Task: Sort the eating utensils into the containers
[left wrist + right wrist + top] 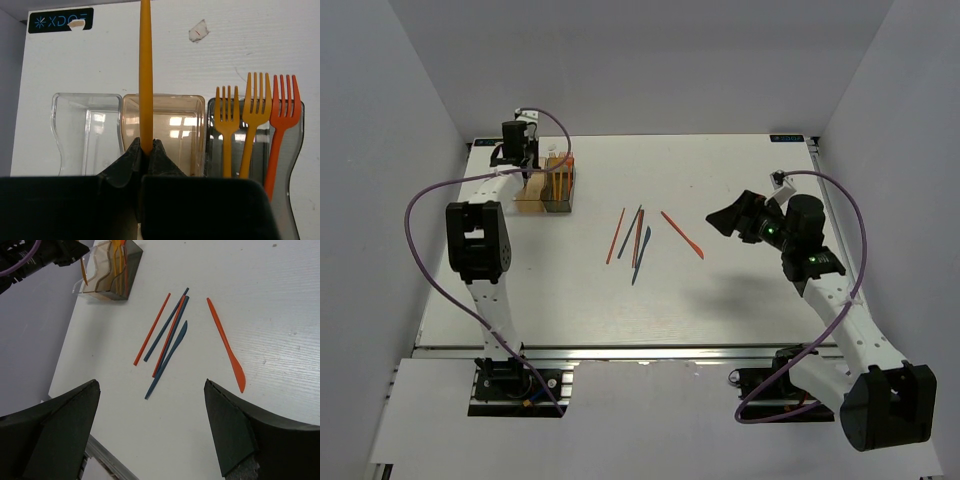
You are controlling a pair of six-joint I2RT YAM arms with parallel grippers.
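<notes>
My left gripper moves down toward the tan-orange container's open middle below it next. It releases the long orange utensil [145,70] there, because the dark container holds only forks.
My left gripper [146,146] is shut on a long orange utensil [145,70], held over the tan-orange container [172,102] at the table's far left [520,150]. The clear container [85,125] is beside it on the left. The dark container [295,150] on the right holds two orange forks [226,125] and a red fork [283,115]. My right gripper [150,382] is open and empty above the table [725,222]. Below it lie two red sticks [151,330], two dark blue sticks [165,326], a dark blue knife [169,355] and a red-orange knife [226,345].
The row of containers [546,188] stands near the table's far left edge. A black label [60,20] marks the far left corner. The loose utensils [638,240] lie in the table's middle, the red-orange knife [682,235] a little apart to the right.
</notes>
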